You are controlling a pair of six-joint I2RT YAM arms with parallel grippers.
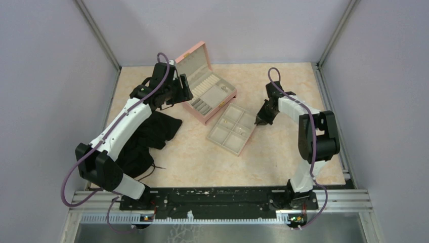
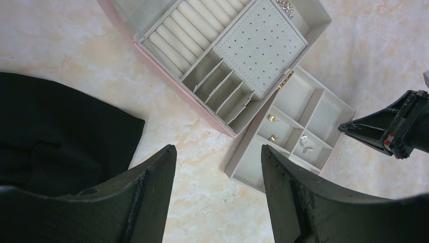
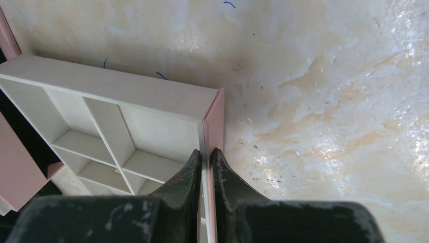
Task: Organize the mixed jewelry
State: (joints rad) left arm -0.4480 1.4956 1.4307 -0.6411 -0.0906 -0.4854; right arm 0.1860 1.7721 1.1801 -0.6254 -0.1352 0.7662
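The tray still sticks out, so I need to push my right gripper outward and toward the box next. The tray should slide into the dark opening in its front [image 1: 221, 110] [image 3: 24, 134], and then I need to release it.
The pink-rimmed six-compartment tray [image 1: 231, 130] lies mid-table, next to the open pink box [image 1: 207, 91]. In the left wrist view, tiny silvery jewelry pieces [image 2: 305, 144] and two small gold pieces [image 2: 272, 128] lie in compartments of the tray [image 2: 246, 154]. Another silvery piece [image 2: 287, 7] sits in the box [image 2: 260, 43]. My right gripper [image 3: 206, 152] is shut on the tray's pink side wall [image 3: 215, 114], at the tray's right corner [image 1: 259, 121]. My left gripper [image 2: 217, 152] is open and empty, above the table between the black cloth and the tray, near the box [image 1: 184, 91].
A crumpled black cloth [image 1: 149, 136] lies at the left under my left arm, and fills the left of the left wrist view [image 2: 50, 136]. The box's lid [image 1: 195, 58] stands open toward the back wall. Metal frame rails edge the table.
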